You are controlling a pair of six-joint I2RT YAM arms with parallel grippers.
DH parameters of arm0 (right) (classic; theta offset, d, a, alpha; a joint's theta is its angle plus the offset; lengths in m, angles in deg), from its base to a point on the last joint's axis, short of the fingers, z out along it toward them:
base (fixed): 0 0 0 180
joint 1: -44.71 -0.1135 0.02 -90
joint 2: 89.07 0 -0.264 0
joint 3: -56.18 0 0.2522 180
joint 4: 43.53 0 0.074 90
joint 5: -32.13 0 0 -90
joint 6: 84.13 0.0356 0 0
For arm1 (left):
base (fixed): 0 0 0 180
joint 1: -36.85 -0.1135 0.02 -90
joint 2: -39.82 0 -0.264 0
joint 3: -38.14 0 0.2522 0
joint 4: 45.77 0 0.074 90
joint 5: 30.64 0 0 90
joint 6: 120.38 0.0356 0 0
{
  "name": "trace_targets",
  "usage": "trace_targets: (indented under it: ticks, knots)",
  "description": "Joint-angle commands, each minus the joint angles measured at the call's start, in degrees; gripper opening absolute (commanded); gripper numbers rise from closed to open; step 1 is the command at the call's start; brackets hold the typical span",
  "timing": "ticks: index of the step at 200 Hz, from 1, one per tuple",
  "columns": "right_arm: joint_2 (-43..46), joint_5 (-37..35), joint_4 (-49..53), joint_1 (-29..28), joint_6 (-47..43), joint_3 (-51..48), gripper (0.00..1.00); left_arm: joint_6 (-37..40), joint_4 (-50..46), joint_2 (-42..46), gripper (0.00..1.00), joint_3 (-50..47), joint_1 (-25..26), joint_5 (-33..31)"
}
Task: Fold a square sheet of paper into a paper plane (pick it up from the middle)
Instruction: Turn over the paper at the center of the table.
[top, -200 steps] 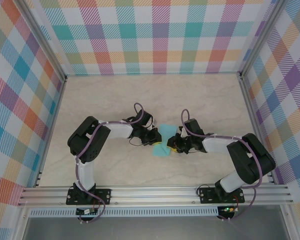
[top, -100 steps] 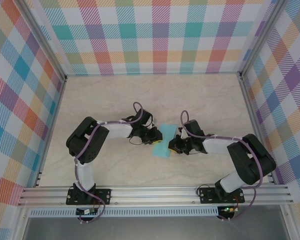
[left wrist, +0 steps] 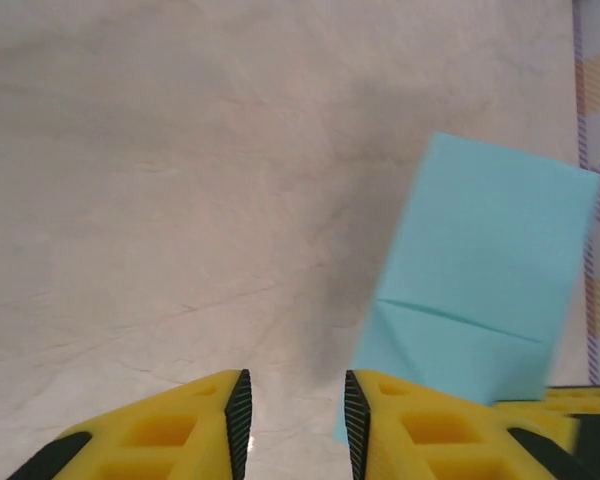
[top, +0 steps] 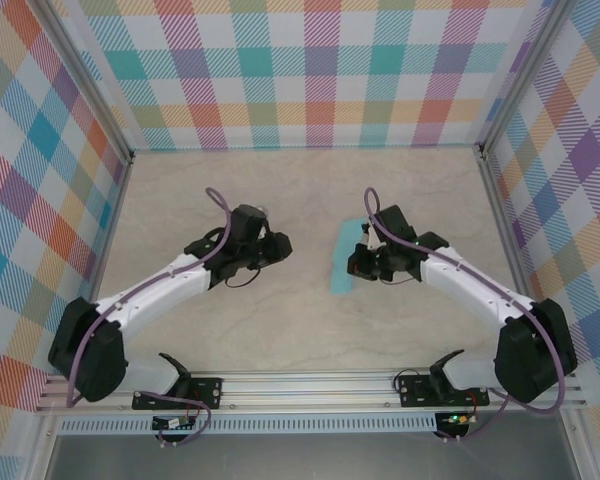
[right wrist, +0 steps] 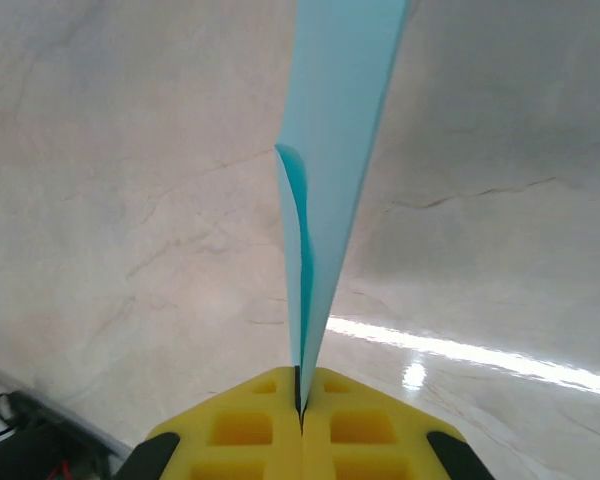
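Observation:
The right gripper turns around next, lowers toward the bare middle and releases the paper flat, because the folded paper stands on edge above the table.
The square sheet of paper [top: 346,258] is light turquoise and folded into a narrow doubled strip. It stands on edge above the middle of the table. My right gripper [top: 364,263] is shut on the paper's right side. In the right wrist view the folded paper [right wrist: 335,150] rises straight out from between the closed yellow fingers of the right gripper [right wrist: 302,385]. My left gripper [top: 280,250] sits apart, to the left of the paper. In the left wrist view the left gripper [left wrist: 297,410] is open with only bare table between its pads, and the paper [left wrist: 480,270] hangs to the right with a crease across it.
The tabletop [top: 280,190] is pale marble, enclosed by plaid walls with aluminium posts at the corners. An aluminium rail [top: 310,385] carrying both arm bases runs along the near edge. Bare table lies behind and in front of both grippers.
The left arm has drawn back to the left, away from the paper, and its jaws have opened. The right gripper has closed on the paper and raised it, turned on edge.

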Motion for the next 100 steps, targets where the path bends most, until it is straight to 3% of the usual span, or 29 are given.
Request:
trace_targets:
  ticks: [1,20,36,61,100]
  knots:
    - [-0.4,-17.7,24.3,-2.4,-5.6,9.6,0.0,-0.9,-5.5,5.0,0.36,-3.7,-1.5,-10.4]
    - [-5.9,-33.1,39.4,-5.8,-2.0,19.0,0.0,-2.9,-6.9,8.6,0.37,-5.5,-2.2,-14.5]
    - [-11.3,-39.9,47.8,-8.2,1.2,24.2,0.0,-4.1,-7.6,11.0,0.38,-6.9,-2.5,-17.1]
    - [-17.6,-40.4,48.1,-11.4,2.6,26.4,0.0,-5.7,-9.2,13.9,0.38,-8.2,-2.9,-20.7]
    - [-28.3,-33.6,43.4,-14.8,4.7,29.7,0.0,-6.4,-11.2,17.5,0.4,-9.7,-3.1,-23.5]
